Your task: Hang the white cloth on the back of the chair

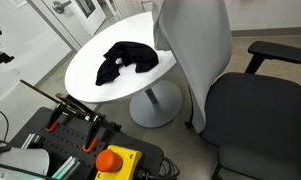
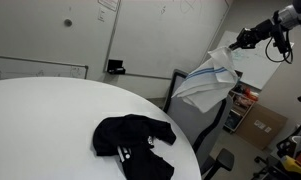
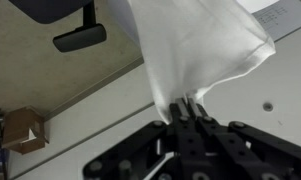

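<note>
I will next lower my gripper toward the top edge of the chair's pale back and let go of the pinched fold of the cloth, because the fold is still held high above that edge.
The white cloth (image 2: 212, 78), with thin blue stripes, hangs in the air from my gripper (image 2: 233, 42) above the chair (image 2: 216, 160), beside the round table. In the wrist view the gripper (image 3: 187, 105) is shut on a pinched fold of the cloth (image 3: 200, 45), which spreads out below it. The chair has a pale back (image 1: 195, 60), a dark seat (image 1: 255, 110) and black armrests (image 1: 275, 50). I cannot tell whether the cloth touches the chair's back.
A black garment (image 1: 125, 60) lies on the white round table (image 1: 90, 85); it also shows in an exterior view (image 2: 133, 140). A control box with a red stop button (image 1: 114, 160) stands in front. A cardboard box (image 3: 25, 130) sits on the floor by the wall.
</note>
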Available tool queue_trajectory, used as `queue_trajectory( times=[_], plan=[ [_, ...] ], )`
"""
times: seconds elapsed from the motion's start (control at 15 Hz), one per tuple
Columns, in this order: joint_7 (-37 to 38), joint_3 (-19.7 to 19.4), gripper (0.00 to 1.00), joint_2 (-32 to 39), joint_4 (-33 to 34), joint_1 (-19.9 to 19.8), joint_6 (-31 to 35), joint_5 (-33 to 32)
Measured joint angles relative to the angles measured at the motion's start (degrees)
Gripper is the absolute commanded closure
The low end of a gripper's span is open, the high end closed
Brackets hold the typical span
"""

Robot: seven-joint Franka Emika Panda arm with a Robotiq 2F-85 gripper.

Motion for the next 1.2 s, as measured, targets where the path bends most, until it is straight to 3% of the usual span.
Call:
queue_trajectory(
  times=[0.47, 0.6, 0.93, 1.2],
  plan=[
    [0.0, -11.3, 0.99, 5.1, 5.0, 7.1, -2.0, 5.8],
    [0.0, -14.6, 0.71, 6.4, 5.9, 9.0, -2.6, 7.1],
    [0.1, -20.7, 0.35, 8.7, 6.2, 13.8, -4.4, 9.0],
    [0.0, -22.1, 0.06, 9.1, 5.7, 16.5, -5.4, 9.0]
  ],
)
